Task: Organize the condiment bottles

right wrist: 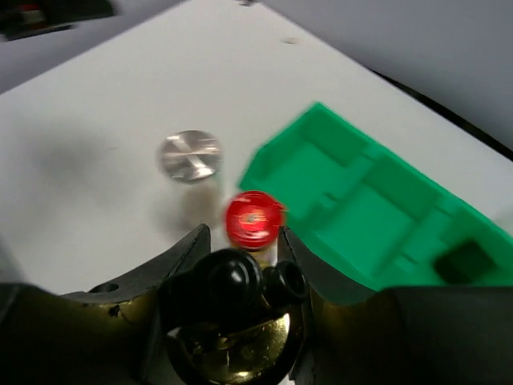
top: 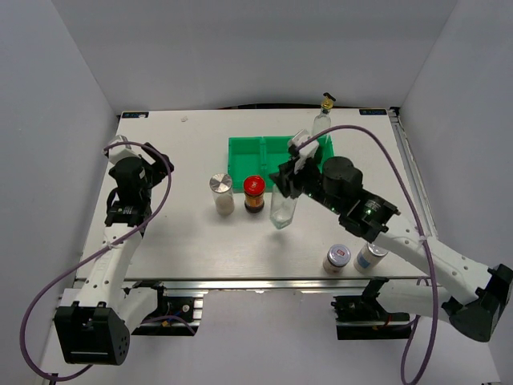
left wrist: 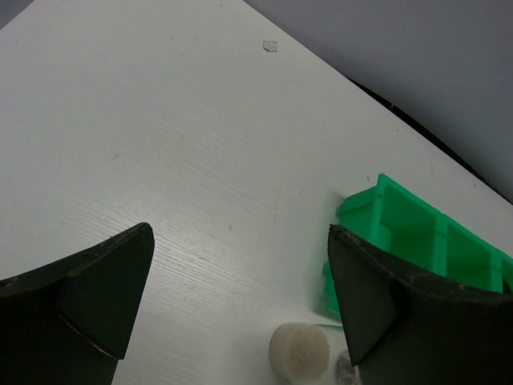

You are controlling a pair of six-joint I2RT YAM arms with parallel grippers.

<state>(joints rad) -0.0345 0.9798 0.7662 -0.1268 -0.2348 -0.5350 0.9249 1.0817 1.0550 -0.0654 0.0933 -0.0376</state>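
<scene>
Next, my right gripper will swing outward over the tray's end section [top: 325, 150] [right wrist: 463, 263] by the second glass bottle and lower to release, since that puts both glass bottles together.
My right gripper [top: 293, 170] is shut on the black-and-gold spout [right wrist: 240, 298] of a tall clear glass bottle [top: 282, 210], which hangs tilted just right of the red-lidded dark jar [top: 254, 192]. A silver-lidded shaker [top: 221, 193] stands left of the jar. The second glass bottle [top: 324, 120] stands at the back, by the green tray's far right corner. Two more shakers [top: 337, 258] [top: 370, 257] stand at the front right. The right wrist view shows the red lid [right wrist: 254, 218] and silver lid [right wrist: 190, 155] below. My left gripper [top: 120, 152] is open and empty at the far left; its wrist view [left wrist: 240, 281] shows a shaker top [left wrist: 299, 350].
The green three-compartment tray [top: 240, 152] lies at the back centre, also in the right wrist view [right wrist: 377, 208] and the left wrist view [left wrist: 401, 233]. Grey walls enclose the table on three sides. Purple cables loop over both arms.
</scene>
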